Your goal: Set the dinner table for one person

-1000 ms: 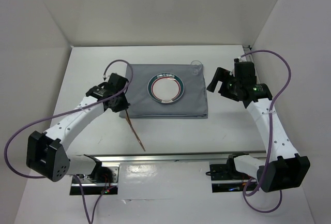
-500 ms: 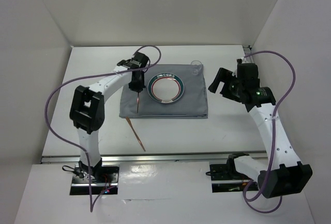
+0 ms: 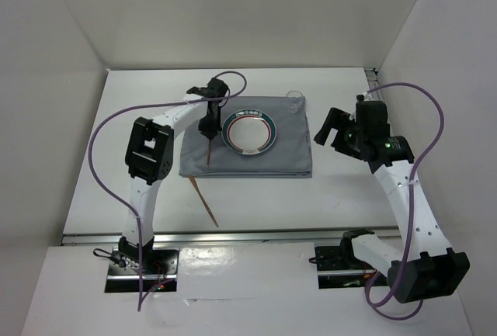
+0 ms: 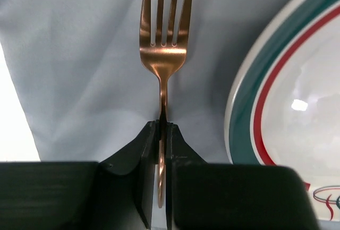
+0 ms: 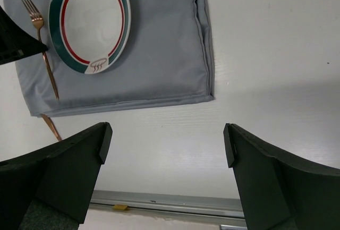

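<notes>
My left gripper next eases slightly outward and toward the plate, over the part of the mat beside the plate's rim [image 3: 213, 147] [image 4: 188, 100], and releases the fork, since it's clear there.
The dinner table [image 3: 349, 188] is a large white top. A grey cloth mat [image 3: 289, 150] lies on it with a white plate [image 3: 248, 132] that has a green and red rim. My left gripper [image 3: 208, 128] is shut on the handle of a copper fork [image 3: 208, 154], held over the mat just left of the plate. In the left wrist view the fork [image 4: 162, 54] points away from the jaws, with the plate [image 4: 249, 108] to its right. My right gripper [image 3: 326, 126] is open and empty, right of the mat, and its wrist view shows bare table between the fingers [image 5: 167, 139].
A second copper utensil [image 3: 203, 200] lies on the table in front of the mat's near left corner, also seen in the right wrist view [image 5: 51, 126]. A clear glass [image 3: 294, 102] stands at the mat's far right corner. White walls enclose the table.
My left arm has swung from the mat's near left edge to beside the plate, carrying the fork onto the mat area. The right arm has shifted slightly to the right.
</notes>
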Tool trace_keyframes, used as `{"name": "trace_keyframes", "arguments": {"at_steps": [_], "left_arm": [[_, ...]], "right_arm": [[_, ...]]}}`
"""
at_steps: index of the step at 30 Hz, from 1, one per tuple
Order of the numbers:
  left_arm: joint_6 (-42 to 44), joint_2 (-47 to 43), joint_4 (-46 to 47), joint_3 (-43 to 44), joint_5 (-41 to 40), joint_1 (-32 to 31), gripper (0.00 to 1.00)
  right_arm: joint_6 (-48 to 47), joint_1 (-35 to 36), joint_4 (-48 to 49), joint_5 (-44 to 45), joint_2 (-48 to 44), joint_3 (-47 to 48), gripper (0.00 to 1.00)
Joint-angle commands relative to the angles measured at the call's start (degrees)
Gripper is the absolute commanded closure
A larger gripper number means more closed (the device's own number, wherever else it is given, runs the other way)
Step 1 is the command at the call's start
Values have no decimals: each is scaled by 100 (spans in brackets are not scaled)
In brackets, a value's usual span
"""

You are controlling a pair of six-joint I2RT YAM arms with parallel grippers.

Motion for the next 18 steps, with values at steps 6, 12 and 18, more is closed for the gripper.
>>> {"name": "trace_keyframes", "arguments": {"at_steps": [6,12,18], "left_arm": [[160,264,-188,683,20,91,100],[160,545,-188,876,257,196,100],[-7,660,-240,999,258,196,54]], "right_arm": [[10,-33,-71,87,-55,-40,0],[10,-33,-124,87,-55,21,0],[10,-33,-177,87,-108,144,0]]}}
